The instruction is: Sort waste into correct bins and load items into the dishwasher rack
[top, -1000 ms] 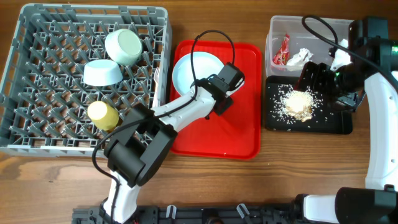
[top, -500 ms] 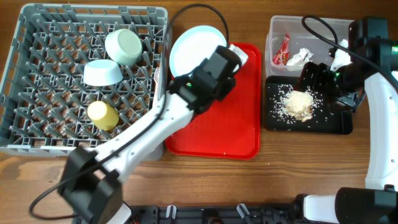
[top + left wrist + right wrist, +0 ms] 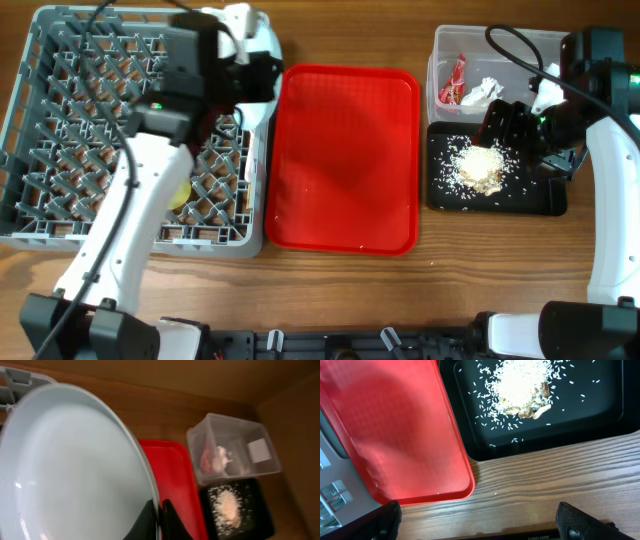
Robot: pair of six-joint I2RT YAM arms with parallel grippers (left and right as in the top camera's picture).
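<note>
To get the plate among the dishwasher rack's wires, my left gripper needs to lower and shift slightly away from the red tray first, since the plate overhangs the rack's edge.
My left gripper (image 3: 250,75) is over the right back part of the grey dishwasher rack (image 3: 60,150). In the left wrist view it (image 3: 159,520) is shut on the rim of the round white plate (image 3: 75,470), which is held tilted. The arm hides both bowls; the yellow cup (image 3: 180,192) partly shows. My right gripper (image 3: 520,130) hangs open and empty above the black tray (image 3: 545,195), which holds the rice scraps (image 3: 478,168). The clear tub (image 3: 500,45) holds the red sachet (image 3: 453,80) and the white napkin (image 3: 482,93). I see no fork.
The red serving tray (image 3: 350,160) lies bare between the rack and the bins. In the right wrist view the red tray (image 3: 390,435), the black tray (image 3: 600,420) with rice (image 3: 520,385) and bare wooden table (image 3: 545,480) show.
My left arm has lifted the white plate off the red tray and swung it left over the rack. The red tray is now bare. The right arm has not moved.
</note>
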